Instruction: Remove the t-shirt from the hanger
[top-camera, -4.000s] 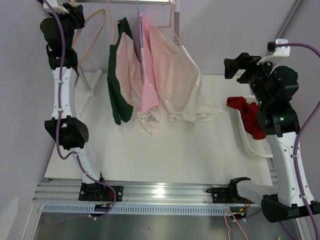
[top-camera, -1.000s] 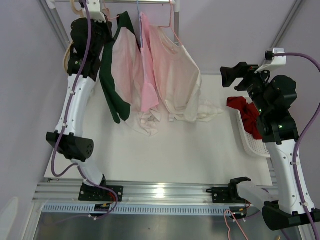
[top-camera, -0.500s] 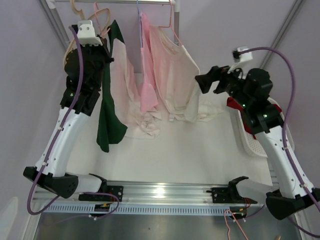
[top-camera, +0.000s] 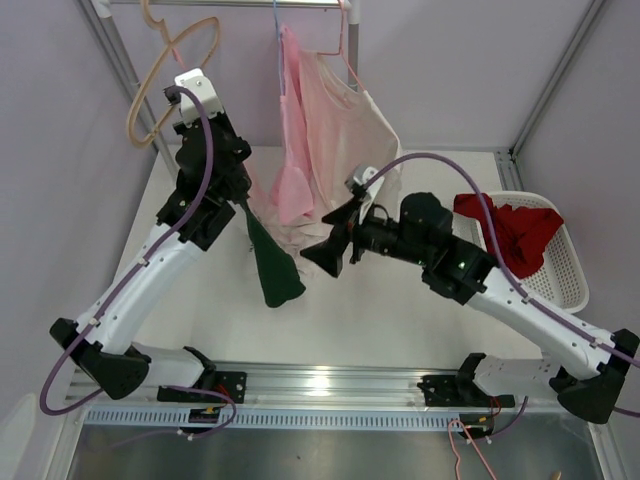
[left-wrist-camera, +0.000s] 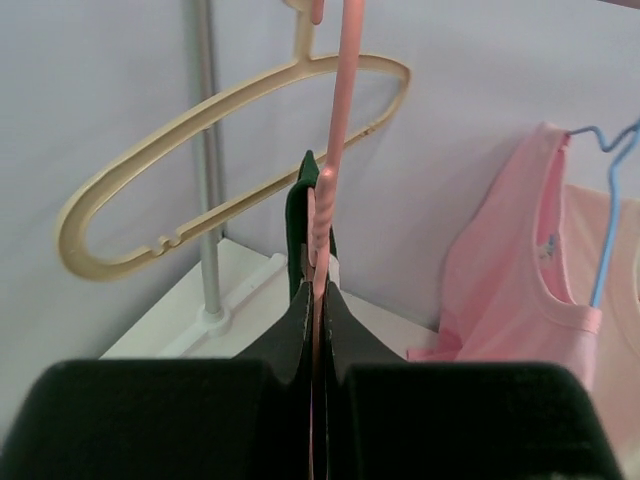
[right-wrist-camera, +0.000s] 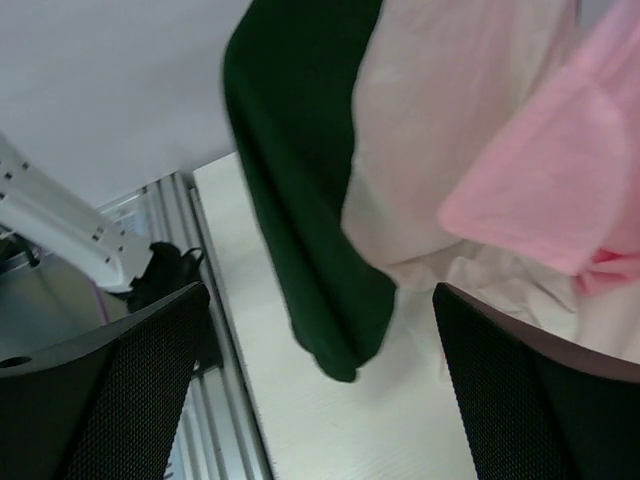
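Observation:
The right gripper brings its open fingers to the left in the top view around the green sleeve's middle (top-camera: 270, 254) (right-wrist-camera: 300, 225) next, since the sleeve hangs free there.
My left gripper (top-camera: 236, 192) is shut on a thin pink hanger (left-wrist-camera: 322, 215), the jaws pressed flat on its bar in the left wrist view (left-wrist-camera: 316, 290). The green-and-cream t-shirt (top-camera: 272, 262) hangs from that hanger below the gripper, its green sleeve lowest. My right gripper (top-camera: 326, 256) is open and empty, just right of the sleeve. In the right wrist view the green sleeve (right-wrist-camera: 310, 220) hangs between my wide-open fingers (right-wrist-camera: 110, 390), with the cream body (right-wrist-camera: 440, 140) beside it.
A beige hanger (top-camera: 168, 80) hangs empty on the rail (top-camera: 250, 4) at the back left. A pink shirt (top-camera: 290, 170) and a cream shirt (top-camera: 352, 130) hang further right. A white basket (top-camera: 572, 275) holding a red cloth (top-camera: 520, 232) stands at the right.
My left arm has drawn the hanger and green shirt away from the rail, forward and down. My right arm has swung left and down from the basket to the green sleeve.

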